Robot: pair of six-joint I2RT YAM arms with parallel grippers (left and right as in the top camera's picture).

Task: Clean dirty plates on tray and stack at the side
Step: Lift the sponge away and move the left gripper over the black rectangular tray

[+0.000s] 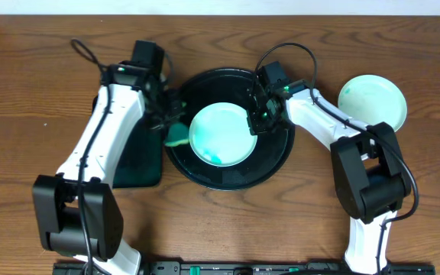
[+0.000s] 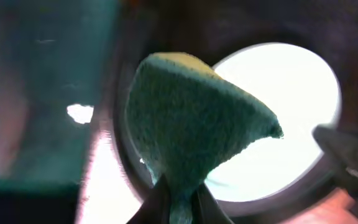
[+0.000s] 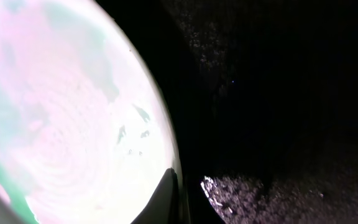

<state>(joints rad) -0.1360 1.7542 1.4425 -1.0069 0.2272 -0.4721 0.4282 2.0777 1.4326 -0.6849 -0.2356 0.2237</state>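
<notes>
Next, my left gripper moves off the plate's side, over the dark green tray (image 1: 139,156) (image 2: 47,112) and down. The dark green tray has free room beside the black tray's rim.
A light turquoise plate (image 1: 220,134) with a green smear near its front lies on the round black tray (image 1: 277,156). My right gripper (image 1: 257,121) is shut on that plate's right rim; in the right wrist view one dark finger (image 3: 166,196) lies over the edge of the plate (image 3: 61,124). My left gripper (image 1: 172,124) is shut on a green sponge (image 1: 178,137) over the tray's left rim. In the left wrist view the sponge (image 2: 191,124) sticks out from the gripper (image 2: 182,204), with the plate (image 2: 291,106) behind it. Another turquoise plate (image 1: 372,101) lies on the table at the right.
A dark green rectangular tray (image 1: 140,156) lies left of the black tray, under my left arm. The brown wooden table (image 1: 21,114) runs out to both sides. The black tray's surface (image 3: 278,93) fills the right wrist view beside the plate.
</notes>
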